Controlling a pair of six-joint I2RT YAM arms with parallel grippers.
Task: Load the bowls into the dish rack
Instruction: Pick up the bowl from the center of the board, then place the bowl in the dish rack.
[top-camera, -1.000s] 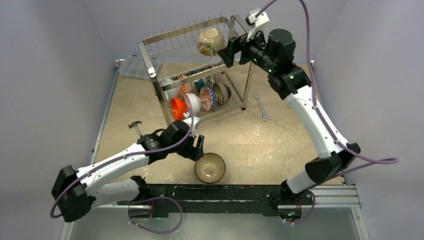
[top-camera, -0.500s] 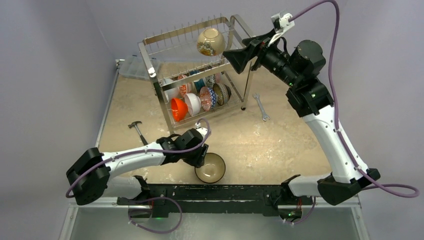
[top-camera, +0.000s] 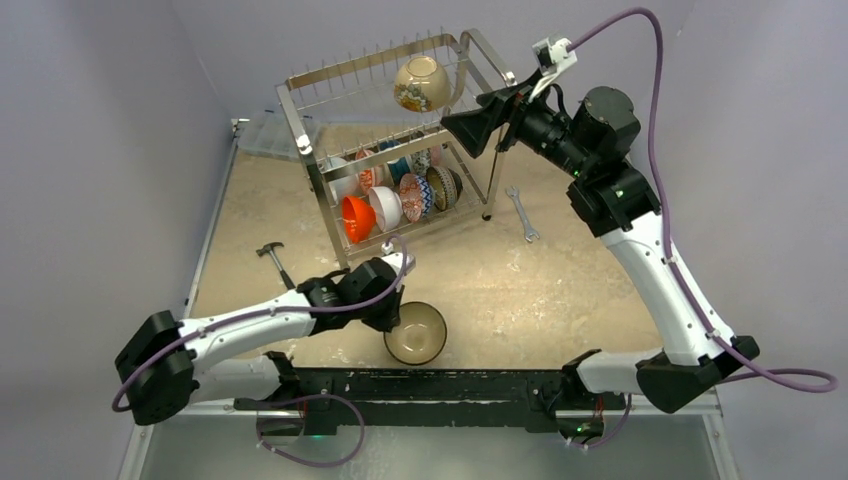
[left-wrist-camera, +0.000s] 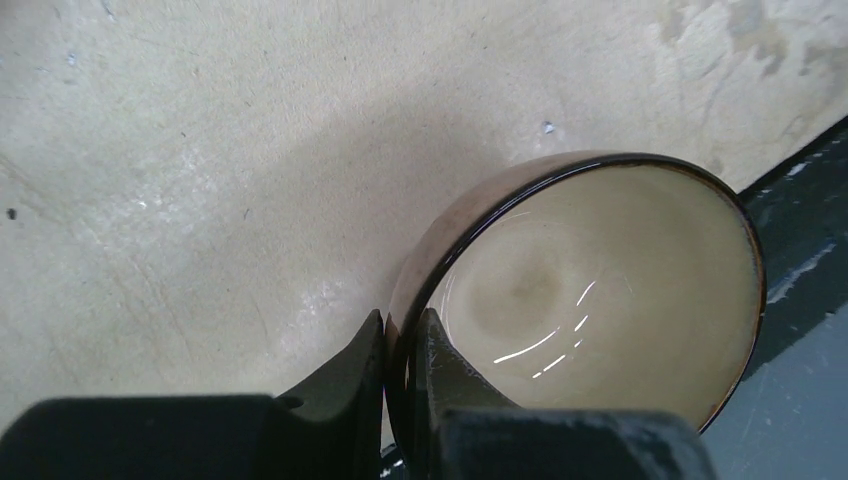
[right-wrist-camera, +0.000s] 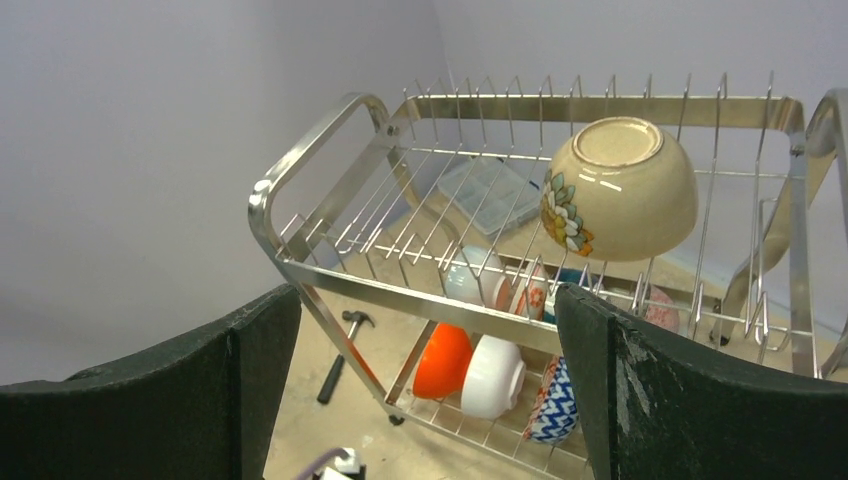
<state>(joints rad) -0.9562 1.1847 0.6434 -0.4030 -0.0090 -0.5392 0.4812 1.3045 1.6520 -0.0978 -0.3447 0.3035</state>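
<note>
The top shelf's empty end (top-camera: 334, 110) is above my left gripper and outward of it. My left gripper needs to go up and outward next and release the brown bowl there.
A brown bowl with a tan inside (top-camera: 418, 332) (left-wrist-camera: 600, 290) sits on the table near the front edge. My left gripper (top-camera: 393, 318) (left-wrist-camera: 402, 320) is shut on its left rim, one finger inside and one outside. The dish rack (top-camera: 300, 95) (right-wrist-camera: 300, 180) stands at the back. A beige patterned bowl (top-camera: 420, 82) (right-wrist-camera: 618, 188) lies tilted on its top tier. Its lower tier holds several bowls, among them an orange bowl (top-camera: 357, 216) (right-wrist-camera: 443, 360) and a white bowl (top-camera: 387, 206) (right-wrist-camera: 492, 375). My right gripper (top-camera: 462, 128) (right-wrist-camera: 428, 295) hangs open and empty to the right of the rack's top tier.
A hammer (top-camera: 273, 258) lies left of the rack's front leg. A wrench (top-camera: 521, 213) lies to the right of the rack. A clear plastic box (top-camera: 265, 135) sits behind the rack at the left wall. The black base rail (top-camera: 430, 385) runs just in front of the brown bowl.
My left gripper came down and shut on the brown bowl's rim, nudging the bowl slightly. My right arm drew back to the right, away from the beige bowl on the top tier.
</note>
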